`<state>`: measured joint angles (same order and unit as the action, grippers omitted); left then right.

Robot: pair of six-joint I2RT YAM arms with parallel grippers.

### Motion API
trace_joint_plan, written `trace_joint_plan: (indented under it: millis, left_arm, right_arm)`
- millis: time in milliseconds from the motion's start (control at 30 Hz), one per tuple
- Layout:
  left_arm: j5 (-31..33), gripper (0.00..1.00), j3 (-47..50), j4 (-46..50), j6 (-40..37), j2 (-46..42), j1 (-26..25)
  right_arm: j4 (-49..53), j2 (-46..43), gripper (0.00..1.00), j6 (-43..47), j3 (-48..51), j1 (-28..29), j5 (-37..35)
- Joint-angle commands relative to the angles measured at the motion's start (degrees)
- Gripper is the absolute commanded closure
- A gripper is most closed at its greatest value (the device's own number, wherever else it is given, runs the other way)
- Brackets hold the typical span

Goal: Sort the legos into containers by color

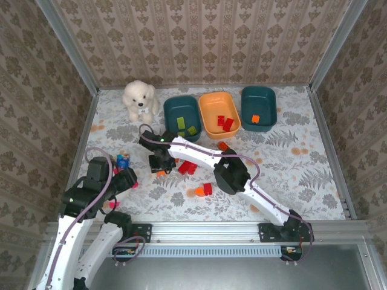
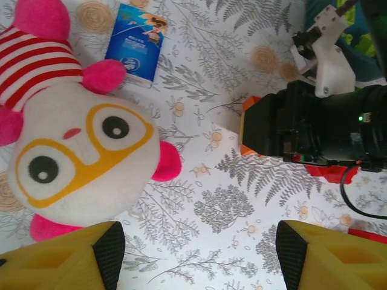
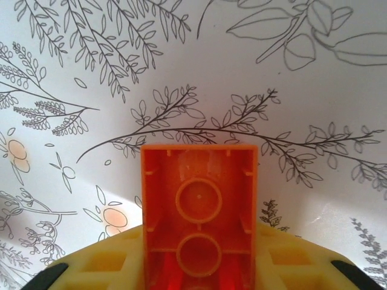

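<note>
Next, my right gripper moves up and outward past the orange container (image 1: 208, 98), then down into the teal container beyond to release, since an orange lego lies there.
My right gripper (image 3: 199, 269) is shut on an orange lego (image 3: 198, 193), whose hollow underside faces the camera just above the patterned cloth. From above, that gripper (image 1: 160, 164) hangs left of a cluster of red legos (image 1: 187, 167). More legos lie loose: an orange one (image 1: 199, 192) beside a red one (image 1: 207, 188), and a red one (image 1: 223, 145). The left teal container (image 1: 171, 104) holds green legos (image 1: 192, 130). The orange container (image 1: 208, 98) holds red legos (image 1: 225, 122). The right teal container (image 1: 266, 96) holds an orange lego (image 1: 256, 118). My left gripper (image 2: 199, 254) stands open over bare cloth.
A pink-and-yellow doll (image 2: 84, 151) lies just left of my left gripper, with a blue packet (image 2: 134, 41) beyond it. A white plush dog (image 1: 140, 99) sits at the back left. The right arm's black wrist (image 2: 314, 127) is to the right in the left wrist view.
</note>
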<state>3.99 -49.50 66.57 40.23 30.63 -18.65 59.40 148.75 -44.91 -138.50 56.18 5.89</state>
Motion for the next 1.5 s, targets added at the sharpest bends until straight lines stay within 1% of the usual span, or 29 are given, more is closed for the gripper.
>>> trace_joint_plan:
  millis: [0,100,133,200,300,400,467,533,567,667,833,967,1100,1200,1367,1467]
  left_arm:
    - [-4.0,0.31,0.7,-4.3,-1.7,0.0,0.3]
    - [-7.1,0.32,0.7,-9.7,-2.4,2.1,-0.7]
    - [-7.8,0.32,0.8,-12.3,-2.7,3.3,-1.6]
    - [-8.0,0.33,0.9,-17.6,-2.8,6.1,-4.7]
    - [-6.5,0.33,0.0,-25.8,-3.4,13.1,-12.0]
    - [-5.4,0.32,-2.8,-32.3,-4.0,21.9,-18.4]
    - [-5.6,0.32,-5.2,-35.8,-4.2,28.2,-21.6]
    - [-6.1,0.32,-7.4,-38.3,-4.3,33.3,-23.5]
    - [-6.8,0.31,-8.6,-39.5,-4.4,35.8,-24.0]
    - [-7.1,0.31,-12.3,-40.7,-4.8,41.8,-24.8]
    - [-7.1,0.31,-16.6,-42.4,-4.5,47.9,-25.0]
    - [-6.6,0.31,-18.7,-43.6,-4.0,50.5,-25.9]
    - [-5.8,0.31,-20.1,-44.1,-3.5,52.1,-26.8]
    - [-4.7,0.31,-21.0,-44.1,-3.6,52.4,-27.6]
    - [-4.1,0.31,-21.4,-44.1,-3.7,51.9,-28.1]
    - [-4.2,0.31,-21.8,-44.2,-4.5,51.4,-28.2]
  right_arm:
    - [1.6,-6.9,0.71,3.5,-0.6,-0.2,-4.8]
    - [3.2,-13.5,0.73,5.6,0.2,-2.1,-8.1]
    - [3.6,-16.5,0.74,6.4,1.7,-3.3,-9.4]
    - [2.9,-23.3,0.75,7.7,7.7,-6.9,-11.5]
    - [-1.7,-34.7,0.75,9.2,21.8,-15.4,-11.3]
    - [-4.9,-42.1,0.75,10.6,32.9,-27.2,-8.3]
    - [-6.5,-43.7,0.75,12.6,36.8,-35.6,-4.4]
    - [-6.1,-42.4,0.75,14.6,37.4,-41.3,-3.9]
    - [-6.5,-41.2,0.75,16.0,37.3,-43.9,-2.9]
    - [-5.9,-35.1,0.75,18.9,33.6,-48.5,-0.8]
    - [0.6,-21.6,0.74,23.1,20.4,-50.7,-0.5]
    - [4.3,-14.5,0.74,23.3,12.9,-51.8,-0.9]
    - [4.7,-11.4,0.73,22.5,11.3,-53.0,0.0]
    - [4.8,-10.3,0.69,22.5,11.3,-53.1,1.0]
    - [5.2,-10.4,0.54,22.4,11.2,-53.1,1.1]
    - [5.0,-11.8,0.47,22.4,10.8,-52.9,1.1]
